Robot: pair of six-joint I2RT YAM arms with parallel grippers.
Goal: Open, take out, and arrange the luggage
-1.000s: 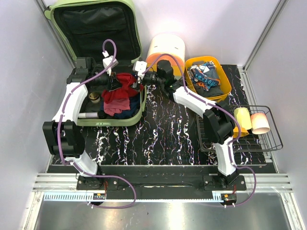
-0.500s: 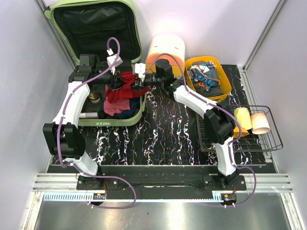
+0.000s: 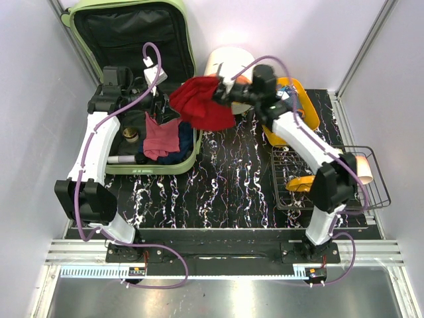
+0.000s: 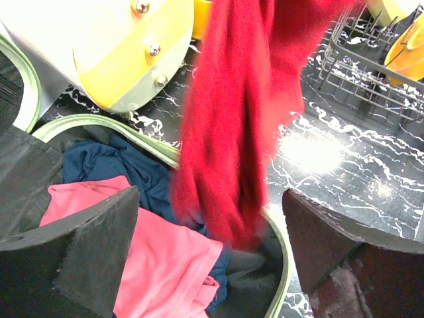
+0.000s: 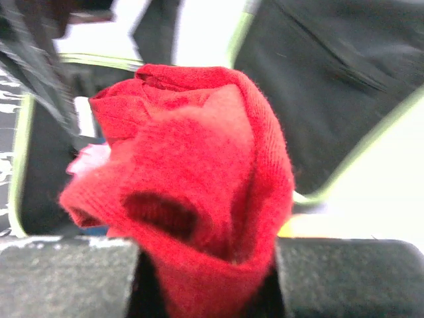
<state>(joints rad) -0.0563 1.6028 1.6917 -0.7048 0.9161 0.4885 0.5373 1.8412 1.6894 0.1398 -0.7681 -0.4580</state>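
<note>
Next, my right gripper will move from the luggage's rim past the cylindrical box and down over the orange bin point(image 3: 292, 110), whose open top can take the red garment.
The pale green luggage point(image 3: 151, 169) lies open at the back left, its black-lined lid standing up. A pink garment point(image 3: 161, 136) and a navy one point(image 3: 185, 136) lie inside. My right gripper point(image 3: 222, 93) is shut on a red garment point(image 3: 202, 103) and holds it in the air over the luggage's right rim. The right wrist view shows the red cloth point(image 5: 199, 172) bunched between the fingers point(image 5: 66, 278). My left gripper point(image 4: 209, 199) stands open over the luggage, holding nothing. The red garment point(image 4: 232, 132) hangs in front of it, above the pink garment point(image 4: 152, 252).
A cream-and-orange cylindrical box point(image 3: 228, 63) stands behind the right gripper. An orange bin point(image 3: 298, 112) of small items lies under the right arm. A wire basket point(image 3: 331, 199) at the right holds a yellow item and a pale cup. A round jar point(image 3: 131, 134) sits in the luggage.
The left gripper has opened and let go of the red garment. The right gripper has shut on it and carried it up and to the right, out of the luggage.
</note>
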